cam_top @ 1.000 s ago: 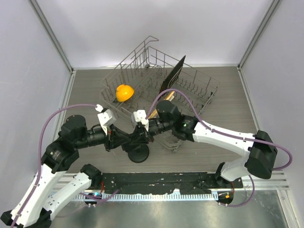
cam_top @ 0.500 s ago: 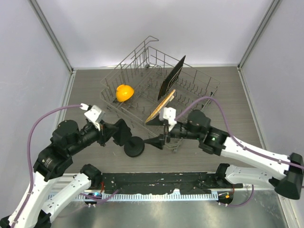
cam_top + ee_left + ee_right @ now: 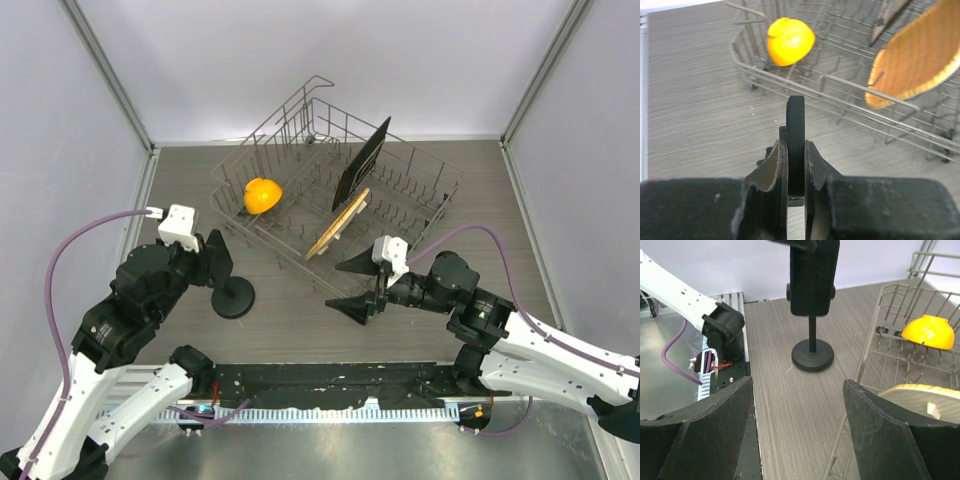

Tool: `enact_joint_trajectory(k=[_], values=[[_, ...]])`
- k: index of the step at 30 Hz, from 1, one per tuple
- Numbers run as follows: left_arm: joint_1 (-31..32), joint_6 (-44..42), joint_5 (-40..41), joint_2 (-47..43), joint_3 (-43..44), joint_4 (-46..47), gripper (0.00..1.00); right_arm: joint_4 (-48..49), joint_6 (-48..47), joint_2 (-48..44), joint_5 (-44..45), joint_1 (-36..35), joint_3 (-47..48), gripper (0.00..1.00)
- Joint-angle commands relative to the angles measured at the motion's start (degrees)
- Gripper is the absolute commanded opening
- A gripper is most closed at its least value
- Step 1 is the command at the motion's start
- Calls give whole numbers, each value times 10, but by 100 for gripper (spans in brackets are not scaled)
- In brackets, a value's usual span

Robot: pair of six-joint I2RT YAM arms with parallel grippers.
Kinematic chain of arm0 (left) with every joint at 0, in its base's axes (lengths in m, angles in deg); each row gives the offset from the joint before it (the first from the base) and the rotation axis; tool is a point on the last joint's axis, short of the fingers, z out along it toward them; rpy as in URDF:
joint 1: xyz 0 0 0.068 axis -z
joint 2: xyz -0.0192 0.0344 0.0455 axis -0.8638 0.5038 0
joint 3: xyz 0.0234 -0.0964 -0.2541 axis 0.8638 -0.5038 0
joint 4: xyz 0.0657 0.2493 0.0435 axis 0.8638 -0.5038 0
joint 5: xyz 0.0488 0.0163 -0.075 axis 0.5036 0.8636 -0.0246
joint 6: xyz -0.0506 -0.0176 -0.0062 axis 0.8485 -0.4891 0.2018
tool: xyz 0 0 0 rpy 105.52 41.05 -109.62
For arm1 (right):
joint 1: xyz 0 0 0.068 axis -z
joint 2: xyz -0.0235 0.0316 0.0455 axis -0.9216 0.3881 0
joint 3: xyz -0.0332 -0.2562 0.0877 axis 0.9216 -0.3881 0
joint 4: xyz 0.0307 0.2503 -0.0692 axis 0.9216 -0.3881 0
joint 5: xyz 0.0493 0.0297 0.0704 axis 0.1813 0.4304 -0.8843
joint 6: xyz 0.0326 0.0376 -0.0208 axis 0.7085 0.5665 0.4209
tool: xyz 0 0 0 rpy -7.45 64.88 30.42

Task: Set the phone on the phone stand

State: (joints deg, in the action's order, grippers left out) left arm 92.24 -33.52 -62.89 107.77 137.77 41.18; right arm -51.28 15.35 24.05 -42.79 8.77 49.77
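Observation:
My left gripper will next swing back toward the side and let go of the phone stand (image 3: 813, 277), because the table's near corner is to its left in the top view.
The phone stand (image 3: 812, 354) rests on the table on its round disc base (image 3: 232, 298). Its thin pole rises to a clip. The phone (image 3: 813, 277), a black slab, stands upright in that clip with the clip's tabs at its sides. My left gripper (image 3: 218, 268) is over the stand and shut on the phone's top edge. The left wrist view shows the phone (image 3: 795, 125) edge-on between the closed fingers of the left gripper (image 3: 795, 145). My right gripper (image 3: 348, 287) is open and holds nothing. It stays apart from the stand, to the stand's right, and the right gripper (image 3: 797, 385) faces the stand.
A grey wire dish rack (image 3: 430, 180) fills the back middle. It holds an orange round object (image 3: 262, 194), a tan woven piece (image 3: 338, 224) and an upright black board (image 3: 362, 160). The rack's near rim (image 3: 870, 360) is close to my right fingers.
The right gripper has opened, let go and pulled back to the right. The left arm has drawn back to the left, and the stand with the phone now stands further left.

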Motion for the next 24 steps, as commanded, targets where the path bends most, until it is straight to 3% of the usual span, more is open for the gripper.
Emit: enact_joint_trajectory(k=[1, 10, 15, 24], values=[[-1, -8, 177, 13, 43, 75, 0, -15, 9, -21, 18, -2, -5, 78], [-1, 3, 395, 2, 40, 54, 0, -6, 37, -42, 3, -3, -22, 78], [-1, 82, 535, 28, 69, -38, 0, -7, 48, -44, -4, -3, -22, 78], [-2, 232, 616, 41, 94, -169, 0, -13, 58, -56, -11, -3, -20, 78]])
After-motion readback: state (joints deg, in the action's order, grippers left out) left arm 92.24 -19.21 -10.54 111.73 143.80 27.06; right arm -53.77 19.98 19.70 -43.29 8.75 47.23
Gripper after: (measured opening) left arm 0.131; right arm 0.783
